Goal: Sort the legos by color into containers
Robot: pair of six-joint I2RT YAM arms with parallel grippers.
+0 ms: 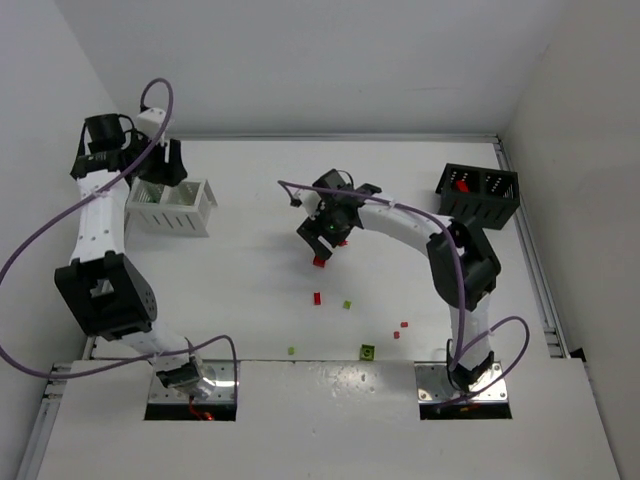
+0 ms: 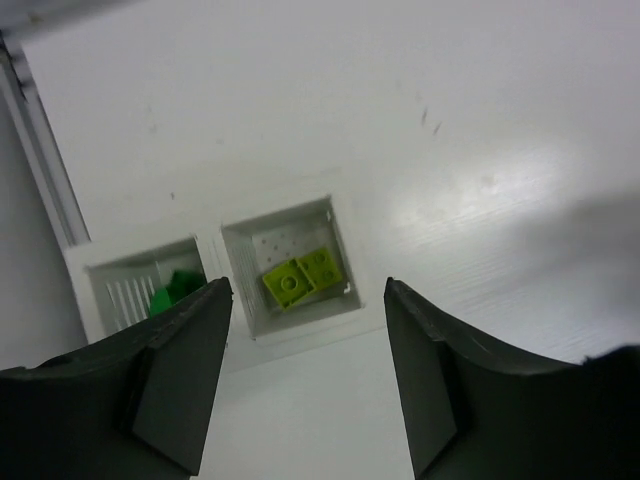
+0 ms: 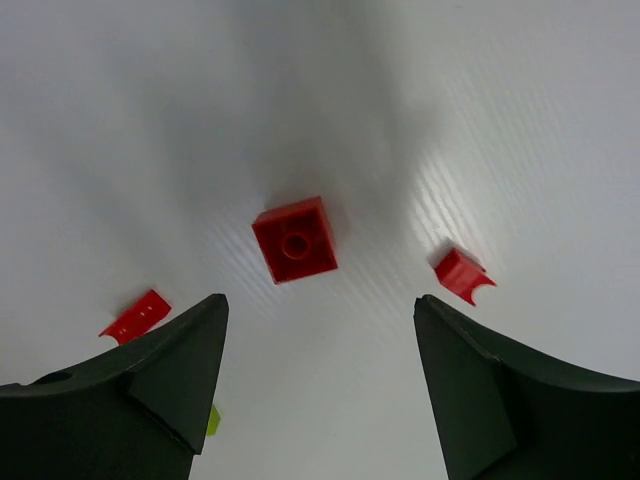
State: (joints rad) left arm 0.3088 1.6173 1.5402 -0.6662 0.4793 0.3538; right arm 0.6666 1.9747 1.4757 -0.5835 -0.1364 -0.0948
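My right gripper should next go down onto the red square brick [image 1: 320, 261] [image 3: 297, 241], with one open finger on either side. The bare tabletop around the brick leaves room for both fingers.
My left gripper [image 1: 158, 168] hangs open and empty over the white slatted container [image 1: 178, 206]. In the left wrist view the gripper [image 2: 306, 290] is above the container [image 2: 235, 240], which holds two yellow-green bricks [image 2: 300, 275] in one compartment and a green brick [image 2: 178, 290] in the other. My right gripper [image 1: 323, 243] is open and empty just above a red square brick [image 1: 320, 261] at the table's middle. In the right wrist view the gripper [image 3: 320, 302] has that brick [image 3: 294, 239] lying just beyond its tips, with a small red piece [image 3: 462, 274] to the right and a flat red piece [image 3: 135, 316] to the left.
The black perforated container [image 1: 480, 192] stands at the back right with red bits [image 1: 460, 182] inside. Loose bits lie on the near table: a red one [image 1: 317, 298], a yellow-green one [image 1: 347, 304], two red ones [image 1: 401, 328], and green ones [image 1: 367, 351].
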